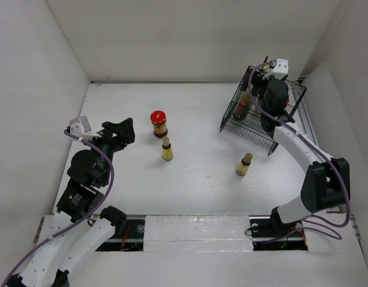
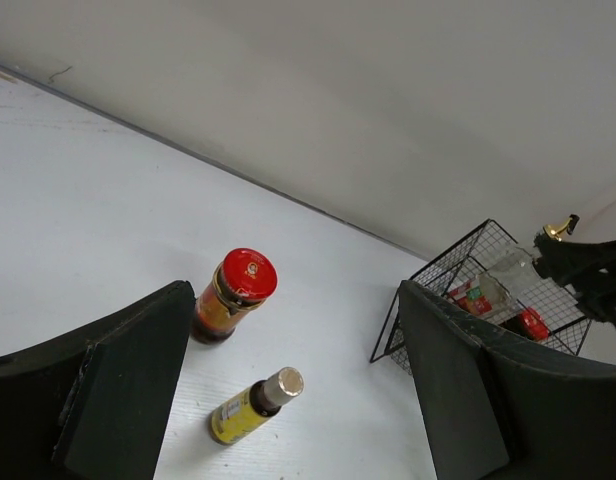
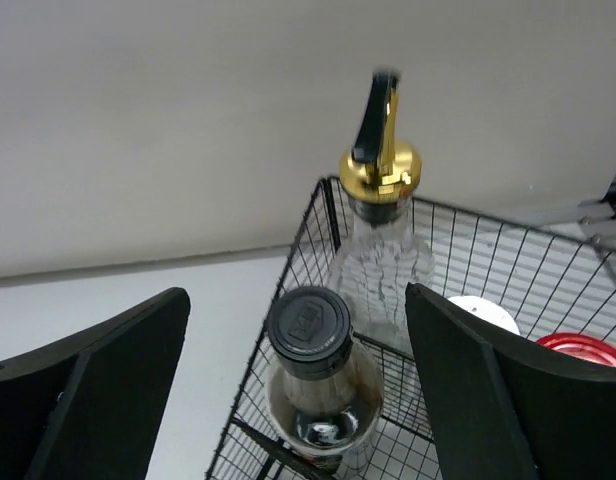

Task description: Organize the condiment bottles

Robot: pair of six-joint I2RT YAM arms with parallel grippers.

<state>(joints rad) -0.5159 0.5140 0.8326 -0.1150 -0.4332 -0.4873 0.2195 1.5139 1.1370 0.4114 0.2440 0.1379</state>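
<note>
The red-lidded dark jar (image 1: 159, 123) stands outside the basket, so next my right gripper needs to swing from the basket to the left in the overhead view, then down onto the jar.
A red-lidded dark jar (image 1: 158, 122) and a small brown-capped yellow bottle (image 1: 166, 149) stand mid-table; both show in the left wrist view, the jar (image 2: 236, 292) and the bottle (image 2: 253, 405). A second yellow bottle (image 1: 244, 165) stands right of centre. My left gripper (image 1: 121, 131) is open and empty, left of the jar (image 2: 296, 300). My right gripper (image 1: 260, 97) is open over the black wire basket (image 1: 233, 122). Between its fingers (image 3: 296, 300) stand a dark-capped clear jar (image 3: 316, 365) and the gold-spouted clear bottle (image 3: 381, 255). A red lid (image 3: 578, 346) and a pale cap (image 3: 485, 313) show deeper in the basket.
White walls close the table at the back and both sides. The basket (image 2: 458, 290) stands at the back right corner, near the wall. The arm bases sit at the near edge.
</note>
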